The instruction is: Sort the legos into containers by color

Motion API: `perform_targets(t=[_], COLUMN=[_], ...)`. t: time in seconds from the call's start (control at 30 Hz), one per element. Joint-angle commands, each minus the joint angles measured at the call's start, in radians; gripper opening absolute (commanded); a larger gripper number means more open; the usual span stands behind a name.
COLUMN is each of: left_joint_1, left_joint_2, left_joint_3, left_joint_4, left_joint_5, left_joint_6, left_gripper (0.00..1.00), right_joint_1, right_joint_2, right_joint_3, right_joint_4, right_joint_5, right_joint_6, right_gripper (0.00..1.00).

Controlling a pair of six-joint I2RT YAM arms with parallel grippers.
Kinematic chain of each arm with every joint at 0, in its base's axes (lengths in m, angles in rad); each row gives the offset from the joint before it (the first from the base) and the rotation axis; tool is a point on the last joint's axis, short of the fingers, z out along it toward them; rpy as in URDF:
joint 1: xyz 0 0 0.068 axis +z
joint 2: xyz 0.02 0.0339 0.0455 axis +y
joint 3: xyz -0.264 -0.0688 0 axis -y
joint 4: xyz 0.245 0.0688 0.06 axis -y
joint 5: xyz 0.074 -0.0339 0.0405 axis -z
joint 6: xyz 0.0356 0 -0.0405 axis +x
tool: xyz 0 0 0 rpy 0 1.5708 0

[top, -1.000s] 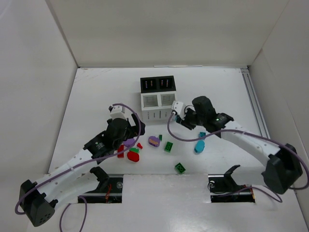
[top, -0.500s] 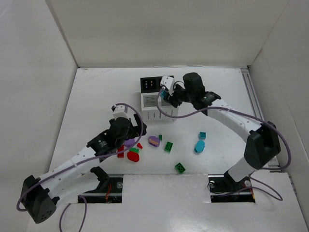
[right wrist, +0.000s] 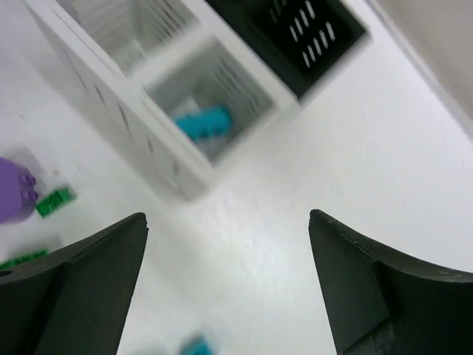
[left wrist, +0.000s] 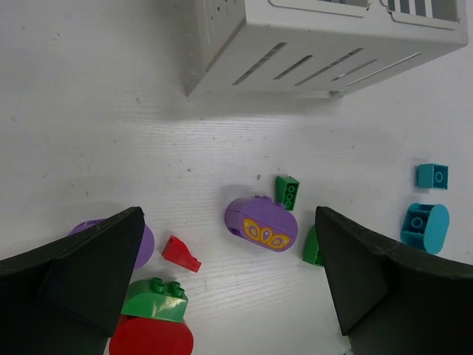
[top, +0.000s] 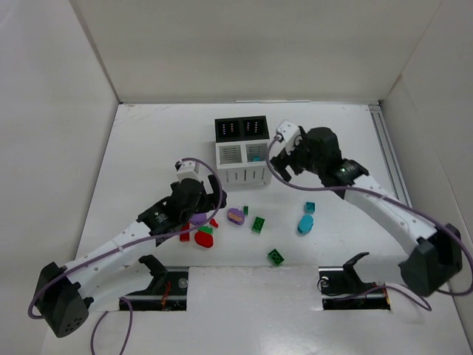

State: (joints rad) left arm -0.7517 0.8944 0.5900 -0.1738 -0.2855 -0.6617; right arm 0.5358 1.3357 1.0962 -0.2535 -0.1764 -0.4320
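Observation:
I will move my right gripper back and down onto the small teal square lego (right wrist: 197,346) next, because it is still outside the containers.
The containers (top: 240,170) stand at mid-table, two black compartments (top: 241,127) behind two white ones. A cyan lego (right wrist: 203,122) lies in the right white compartment (top: 256,154). My right gripper (top: 282,155) hovers just right of that block, open and empty (right wrist: 227,218). Loose legos lie in front of the block: a purple oval with a yellow print (left wrist: 262,223), green pieces (left wrist: 287,191), a small red wedge (left wrist: 181,254), a green piece on a red one (left wrist: 154,299), and cyan ones (left wrist: 425,224). My left gripper (left wrist: 228,244) hangs open above them, holding nothing.
A lone green lego (top: 276,256) lies near the front edge. Two cyan pieces (top: 305,223) sit to the right of the pile. White walls enclose the table, with a rail (top: 390,159) along the right side.
The right gripper carried a cyan piece over the containers, opened and let it go into the right white compartment, then drew back to the right. The left arm barely shifted.

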Motion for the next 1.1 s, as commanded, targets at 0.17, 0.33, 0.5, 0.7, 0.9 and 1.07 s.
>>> perform_targets(t=[0.17,0.33,0.5,0.7,0.9,1.07], left_joint_1=[-0.005,-0.005,-0.005,-0.005,-0.005,-0.005], left_joint_2=[-0.015,0.005,0.024,0.024,0.015,0.006], left_joint_3=[0.021,0.021,0.011,0.011,0.011,0.002], left_joint_4=[0.06,0.06,0.051,0.06,0.042,0.042], left_joint_5=[0.042,0.042,0.042,0.042,0.032,0.032], left_joint_6=[0.017,0.017,0.008,-0.003,-0.012,-0.021], left_gripper=[1.0,1.0,1.0,1.0,1.0,1.0], right_joint_1=[-0.088,-0.12,-0.129,-0.142,-0.151,-0.151], right_joint_2=[-0.251,-0.233,-0.172,-0.125,-0.125,-0.125], right_joint_3=[-0.307,-0.412,-0.475,-0.524,-0.562,-0.561], right_joint_4=[-0.233,-0.119,-0.015,0.053,0.063,0.088], right_joint_5=[0.376,0.293,0.272,0.282,0.282,0.293], right_joint_6=[0.423,0.465,0.504,0.555,0.564,0.564], right_gripper=[0.97,1.0,0.97,0.64,0.54,0.38])
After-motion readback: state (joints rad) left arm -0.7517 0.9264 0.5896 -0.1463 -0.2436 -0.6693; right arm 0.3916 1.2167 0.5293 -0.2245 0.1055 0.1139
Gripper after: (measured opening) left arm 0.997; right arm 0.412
